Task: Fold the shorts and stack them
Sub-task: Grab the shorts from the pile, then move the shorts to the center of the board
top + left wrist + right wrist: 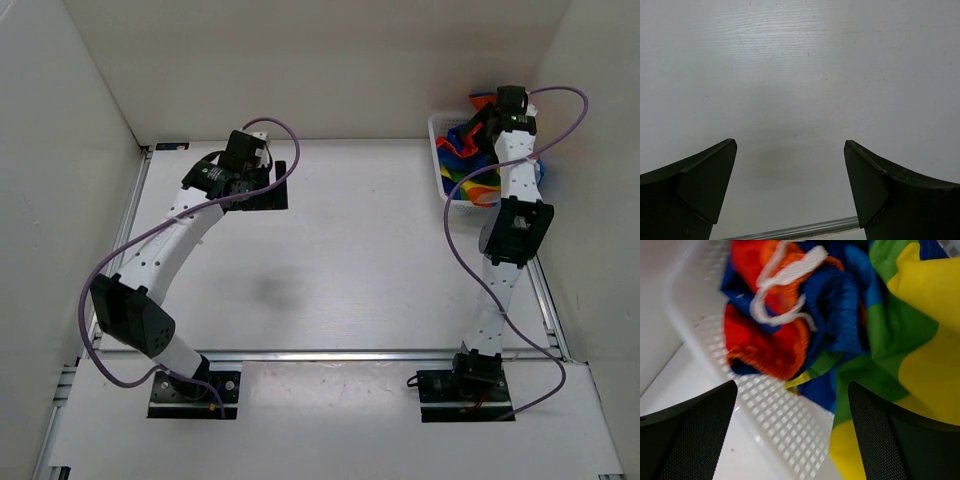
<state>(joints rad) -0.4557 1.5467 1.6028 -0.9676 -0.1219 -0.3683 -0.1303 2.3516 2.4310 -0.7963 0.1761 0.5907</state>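
My open right gripper moves down into the basket onto the orange waistband [791,294] next and closes on it, because that waistband lies exposed beside the white drawstring.
The shorts [470,165], a crumpled heap of rainbow-striped cloth, lie in a white mesh basket [436,150] at the far right of the table. In the right wrist view the shorts [880,320] fill the upper and right part of the frame, with a white drawstring [782,282] on top, and one part hangs over the basket wall [765,405]. My right gripper [480,122] hovers open just above the basket; the right gripper [790,435] has nothing between its fingers. My left gripper [262,150] hangs open over bare table at the far left; the left gripper [790,185] is empty.
White walls enclose the table on the left, back and right. Bare table lies under the left wrist. A metal rail [350,353] runs along the near edge, and the same rail [800,229] shows at the bottom of the left wrist view.
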